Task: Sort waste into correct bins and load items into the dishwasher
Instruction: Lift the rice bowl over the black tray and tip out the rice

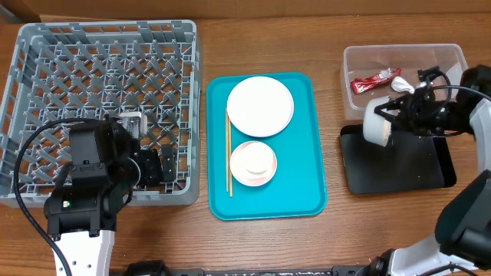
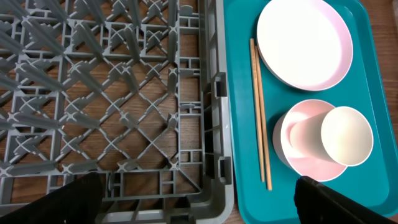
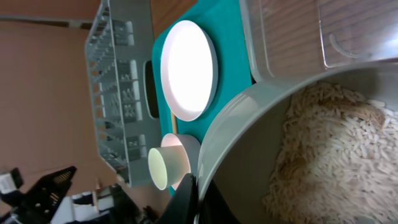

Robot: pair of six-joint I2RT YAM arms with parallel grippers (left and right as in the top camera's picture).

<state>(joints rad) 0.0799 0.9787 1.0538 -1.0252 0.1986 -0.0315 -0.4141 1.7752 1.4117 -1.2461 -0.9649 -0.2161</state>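
Observation:
My right gripper holds the bowl with rice in it, so next it will tip further over the black tray (image 1: 406,169). Then it will carry the emptied bowl onto the white plate (image 1: 260,106) and let go of it.
My right gripper (image 1: 395,115) is shut on the rim of the pale grey bowl (image 1: 374,123), which is tipped on its side over the far-left corner of the black tray (image 1: 406,169), just in front of the clear tub (image 1: 453,54). The right wrist view shows rice grains (image 3: 329,155) inside the bowl (image 3: 249,124). The red wrapper (image 1: 374,80) and the white scrap (image 1: 401,84) lie in the tub. My left gripper (image 1: 153,165) is open and empty over the front right corner of the grey dish rack (image 1: 100,77).
The teal tray (image 1: 307,169) between rack and tub holds the white plate (image 1: 260,106), the pinkish bowl (image 1: 253,178) with the white cup (image 2: 345,135) in it, and the chopsticks (image 1: 229,153) along its left side. Cardboard stands behind the table.

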